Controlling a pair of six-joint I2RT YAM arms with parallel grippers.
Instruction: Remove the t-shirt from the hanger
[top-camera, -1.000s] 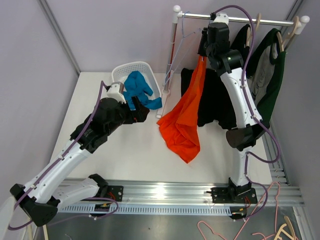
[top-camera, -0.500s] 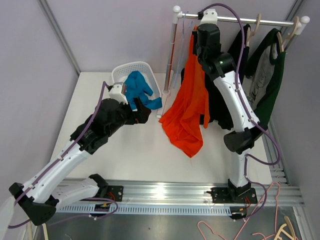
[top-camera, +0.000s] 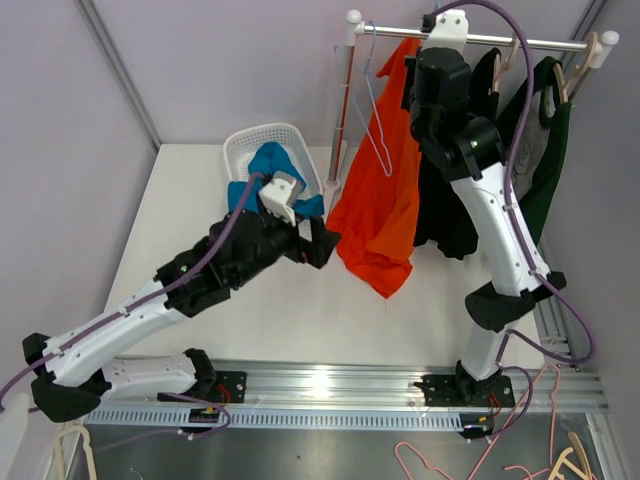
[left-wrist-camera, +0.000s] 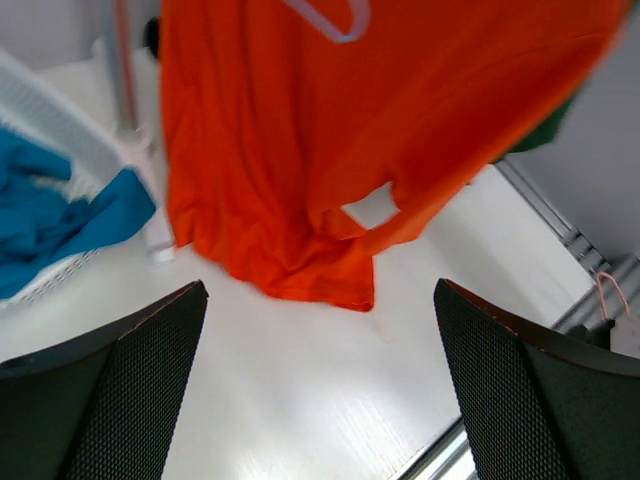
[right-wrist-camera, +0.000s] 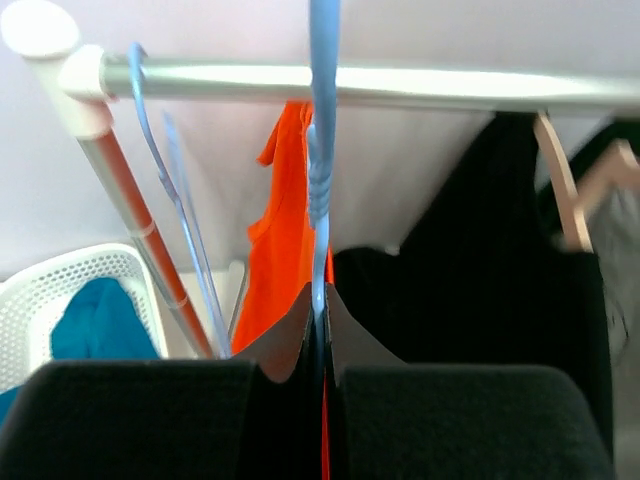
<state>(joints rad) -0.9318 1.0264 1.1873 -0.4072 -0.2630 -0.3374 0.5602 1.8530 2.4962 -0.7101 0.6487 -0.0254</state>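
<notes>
The left gripper swings back and to the right in the top view onto the shirt's near lower edge next, since only bare table lies between its fingers.
An orange t-shirt (top-camera: 385, 200) hangs from a light blue hanger (right-wrist-camera: 318, 170), whose neck runs up in front of the rack rail (top-camera: 540, 43). My right gripper (top-camera: 432, 62) sits high by the rail, shut on that hanger just above the collar (right-wrist-camera: 320, 305). The shirt's hem drapes down to the table (left-wrist-camera: 300, 150). My left gripper (top-camera: 325, 243) stands open just left of the shirt's lower edge, with only bare table between its fingers (left-wrist-camera: 320, 290). How the shirt sits on the hanger's shoulders is hidden.
An empty blue wire hanger (top-camera: 378, 110) hangs at the rail's left end by the rack post (top-camera: 345, 110). Black garments (top-camera: 445, 200) and a green shirt (top-camera: 540, 160) hang to the right. A white basket (top-camera: 240, 145) holding blue cloth (top-camera: 275, 170) stands at the back left.
My right gripper shut on the hanger and carried it up to the rail, lifting the orange shirt. My left arm swung right, from the basket to the shirt's lower edge.
</notes>
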